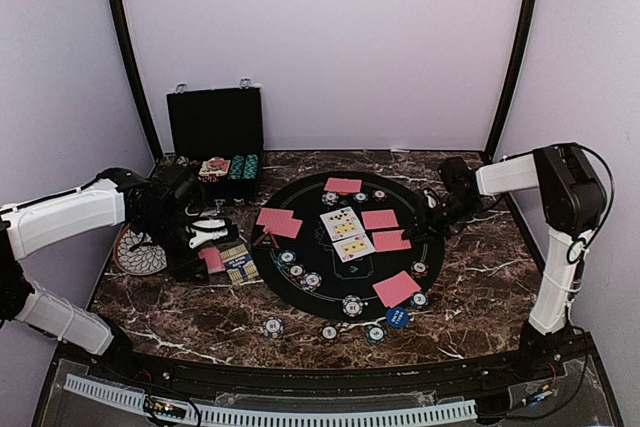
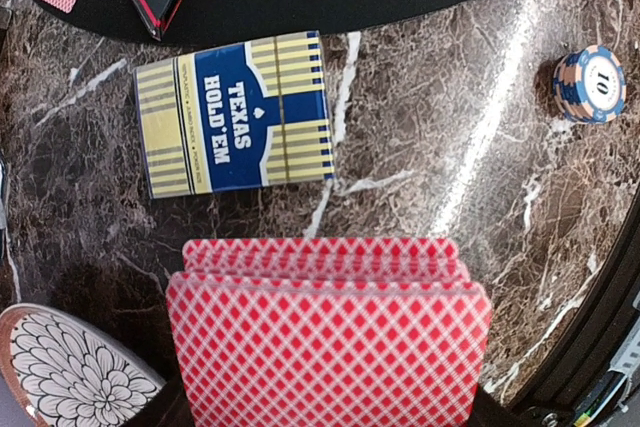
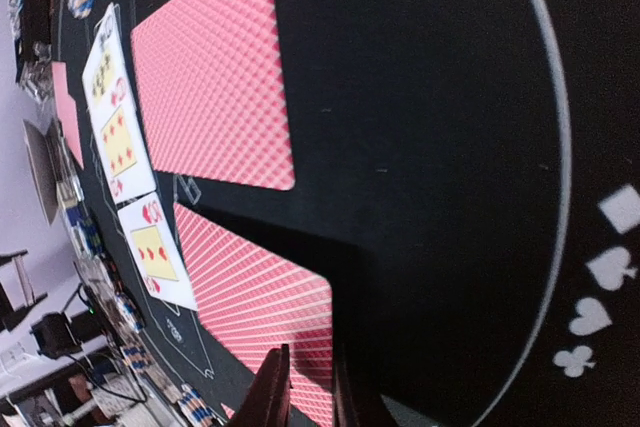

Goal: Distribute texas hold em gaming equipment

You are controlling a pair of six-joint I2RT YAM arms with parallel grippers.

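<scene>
Next, the left gripper lowers the deck onto the bare marble (image 2: pixel 350 218) beside the card box and releases it there, since that clear spot lies below.
My left gripper (image 1: pixel 205 245) is shut on a deck of red-backed cards (image 2: pixel 330 337) and holds it low over the marble, left of the round black mat (image 1: pixel 310 202). My right gripper (image 1: pixel 424 228) sits low at the mat's right side, its jaws pinched on the edge of a red-backed card (image 3: pixel 255 297). A second red-backed card (image 3: pixel 215 77) lies beside it. Face-up cards (image 1: pixel 346 233) lie at the mat's centre. More red-backed cards lie around the mat, and stripe-edged chips (image 1: pixel 352 305) sit along its near edge. A blue button disc (image 1: pixel 397 317) is at the front right.
A blue and yellow Texas Hold'em card box (image 2: pixel 235 112) lies just beyond the deck. A chip stack (image 2: pixel 590 82) sits on the marble to its right. A white petal-pattern plate (image 1: pixel 135 252) is at the left. The open black case (image 1: pixel 215 127) stands at the back left.
</scene>
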